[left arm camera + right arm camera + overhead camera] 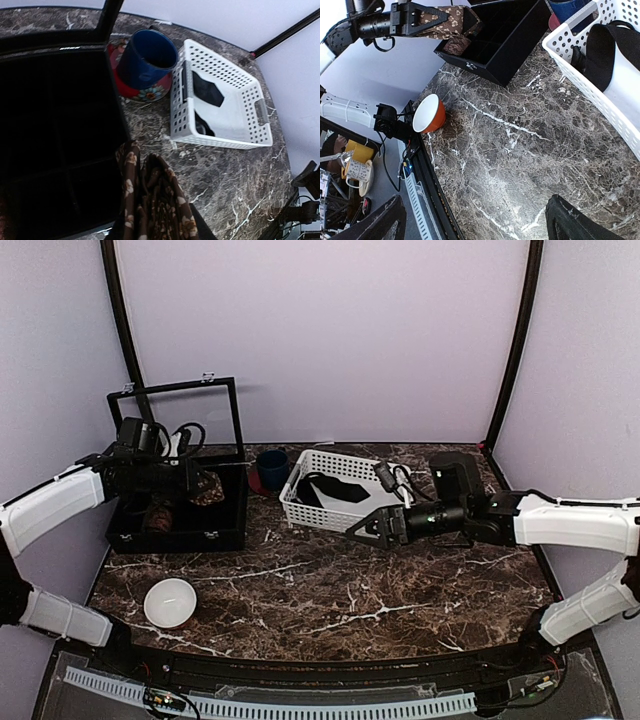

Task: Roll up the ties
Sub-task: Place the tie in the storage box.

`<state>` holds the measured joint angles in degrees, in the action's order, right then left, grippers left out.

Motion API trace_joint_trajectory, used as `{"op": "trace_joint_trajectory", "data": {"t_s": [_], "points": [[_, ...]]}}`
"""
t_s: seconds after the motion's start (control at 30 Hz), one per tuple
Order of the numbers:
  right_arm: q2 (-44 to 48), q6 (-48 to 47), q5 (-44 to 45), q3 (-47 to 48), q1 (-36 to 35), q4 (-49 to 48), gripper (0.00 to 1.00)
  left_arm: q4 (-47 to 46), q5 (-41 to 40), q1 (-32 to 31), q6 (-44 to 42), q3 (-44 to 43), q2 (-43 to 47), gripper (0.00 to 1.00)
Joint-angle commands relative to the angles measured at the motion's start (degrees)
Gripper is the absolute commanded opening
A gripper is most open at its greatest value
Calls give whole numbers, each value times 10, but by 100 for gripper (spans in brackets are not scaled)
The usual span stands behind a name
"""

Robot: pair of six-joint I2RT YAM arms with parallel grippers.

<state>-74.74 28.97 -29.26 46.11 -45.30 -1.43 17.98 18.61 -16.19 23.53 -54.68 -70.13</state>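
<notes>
The brown tie goes down into the open space in the black box (180, 535) beside the second rolled tie next. My left gripper tilts downward and lowers it.
My left gripper (197, 480) is shut on a rolled brown tie with a tan pattern (211, 486) and holds it above the right side of the open black box (180, 535). In the left wrist view the tie (156, 195) fills the space between the jaws and hides the fingertips. A second rolled tie (160, 516) lies in the box and also shows in the right wrist view (457, 45). My right gripper (376, 528) is open and empty, above the table in front of the white basket (310, 515). Its fingers (580, 220) stand wide apart.
The white basket (220, 137) holds dark cloth items (207, 90). A blue cup (147, 57) on a red saucer stands between box and basket. A bowl, white inside and orange outside (169, 601), sits front left. The box lid (190, 415) stands upright.
</notes>
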Motion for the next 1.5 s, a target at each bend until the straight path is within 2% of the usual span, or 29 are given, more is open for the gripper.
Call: {"op": "trace_joint_trajectory", "data": {"t_s": [0.0, 0.23, 0.3, 0.43, 0.6, 0.9, 1.23, 1.27, 1.33, 1.47], "points": [[19, -5, 2, -15, 5, -15, 97, 90, -1, 43, -58, -53, -70, 0], [35, 2, 0, -33, 6, -24, 97, 119, -27, 85, -100, -115, -176, 0], [37, 2, -1, -36, 6, -24, 97, 125, -12, 86, -144, -131, -192, 0], [40, 3, 1, -41, 6, -27, 97, 168, -53, 87, -227, -175, -207, 0], [31, 8, -8, -37, 7, -36, 97, 207, -68, 98, -208, -230, -259, 0], [32, 7, -9, -40, 7, -37, 97, 193, -57, 130, -190, -246, -331, 0], [15, 7, -18, -34, 9, -42, 97, 167, -69, 129, -187, -256, -409, 0], [13, 7, -19, -33, 9, -42, 97, 166, -70, 129, -185, -258, -415, 2], [11, 6, -23, -32, 9, -44, 97, 161, -72, 128, -181, -258, -421, 12], [8, 6, -24, -30, 10, -48, 97, 155, -83, 119, -177, -259, -433, 23]]}}
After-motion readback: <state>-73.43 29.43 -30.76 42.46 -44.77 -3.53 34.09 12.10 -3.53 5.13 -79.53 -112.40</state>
